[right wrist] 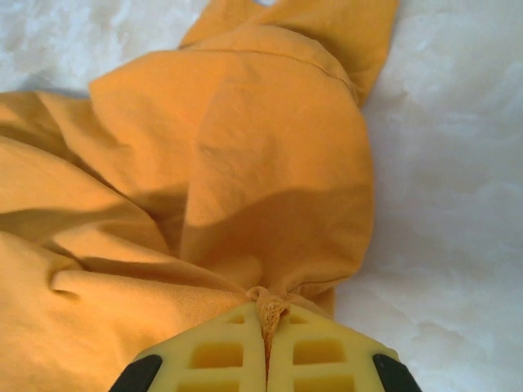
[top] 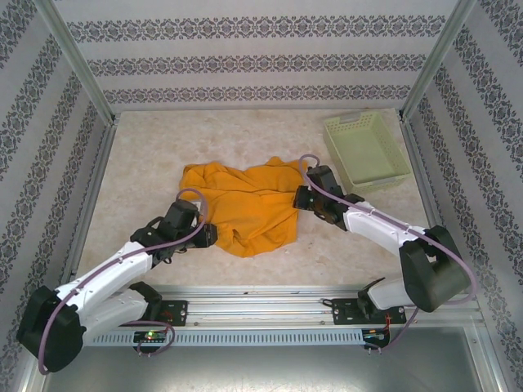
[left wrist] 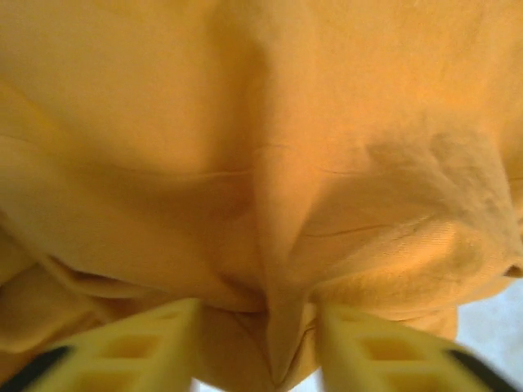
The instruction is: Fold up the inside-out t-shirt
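Note:
I will lift the pinched cloth with my right gripper next, bring it from the t-shirt's edge toward the t-shirt's creased middle [top: 268, 203] [right wrist: 106, 282] and let it go, because the cloth lies crumpled.
The inside-out t-shirt [top: 245, 208] lies crumpled in the middle of the table, plain orange-yellow cloth facing up. My left gripper [top: 211, 235] is at its lower left edge. In the left wrist view the jaws [left wrist: 260, 343] stand apart, and a narrow ridge of the t-shirt [left wrist: 261, 147] runs loose between the two fingers. My right gripper [top: 298, 198] is at the shirt's right edge. In the right wrist view it [right wrist: 265, 322] is shut on a pinched bunch of the t-shirt [right wrist: 270, 163], which fans out ahead of the fingertips.
A pale green slotted tray [top: 365, 151] sits at the back right of the marbled table [top: 147, 155]. Patterned walls and metal frame posts close in the left, right and far sides. Bare table surface lies on all sides of the shirt.

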Controlling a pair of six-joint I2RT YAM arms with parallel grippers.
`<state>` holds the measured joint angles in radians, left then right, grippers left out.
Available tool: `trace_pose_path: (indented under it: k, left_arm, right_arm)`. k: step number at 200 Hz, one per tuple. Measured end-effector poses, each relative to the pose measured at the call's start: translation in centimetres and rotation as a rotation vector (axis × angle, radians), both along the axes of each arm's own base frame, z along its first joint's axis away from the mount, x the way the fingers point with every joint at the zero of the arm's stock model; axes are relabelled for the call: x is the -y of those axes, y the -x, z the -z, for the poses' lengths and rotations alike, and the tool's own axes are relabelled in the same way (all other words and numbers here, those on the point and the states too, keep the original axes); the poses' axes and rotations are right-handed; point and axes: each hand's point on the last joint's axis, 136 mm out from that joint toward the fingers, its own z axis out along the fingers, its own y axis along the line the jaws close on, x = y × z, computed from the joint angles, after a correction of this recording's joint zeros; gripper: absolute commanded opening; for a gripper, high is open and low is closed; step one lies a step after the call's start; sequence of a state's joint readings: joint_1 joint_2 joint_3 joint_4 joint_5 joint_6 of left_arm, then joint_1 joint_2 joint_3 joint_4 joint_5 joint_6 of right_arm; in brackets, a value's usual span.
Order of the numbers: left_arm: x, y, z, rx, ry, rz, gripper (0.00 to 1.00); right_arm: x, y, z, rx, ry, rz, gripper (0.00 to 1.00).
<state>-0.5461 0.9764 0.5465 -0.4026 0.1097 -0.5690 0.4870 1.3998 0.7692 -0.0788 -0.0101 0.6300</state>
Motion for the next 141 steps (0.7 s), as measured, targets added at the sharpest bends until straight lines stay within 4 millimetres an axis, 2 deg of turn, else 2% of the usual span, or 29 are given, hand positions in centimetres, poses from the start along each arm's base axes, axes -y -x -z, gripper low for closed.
trace_pose_path:
  k: [17, 40, 58, 71, 84, 111, 123, 141]
  left_arm:
    - [1.1, -0.4, -2.6, 0.076, -0.070, 0.044, 0.74]
    - [4.3, -1.1, -7.3, 0.220, -0.120, 0.140, 0.80]
    - [6.2, -1.4, -8.6, 0.277, -0.178, 0.202, 0.87]
    - [7.5, -1.5, -7.8, 0.278, -0.244, 0.254, 0.93]
    - [8.4, -1.7, -6.0, 0.256, -0.320, 0.306, 1.00]
    - [9.2, -2.7, -2.5, 0.199, -0.464, 0.357, 0.99]
    - [9.4, -3.5, -1.5, 0.186, -0.515, 0.354, 0.93]
    - [9.7, -4.8, -1.1, 0.182, -0.561, 0.326, 0.73]
  right_arm:
    - [-0.5, -0.7, -1.5, 0.025, -0.019, -0.006, 0.00]
    - [-1.6, -1.7, -4.4, 0.078, -0.053, -0.025, 0.00]
    - [-2.4, -2.0, -6.8, 0.117, -0.080, -0.045, 0.00]
    - [-2.8, -2.0, -8.3, 0.141, -0.091, -0.060, 0.00]
    - [-3.3, -1.9, -9.8, 0.164, -0.101, -0.082, 0.00]
    - [-4.2, -1.9, -12.3, 0.200, -0.113, -0.119, 0.00]
    - [-4.5, -1.9, -13.0, 0.212, -0.114, -0.132, 0.00]
    - [-4.7, -1.7, -13.3, 0.215, -0.110, -0.144, 0.00]
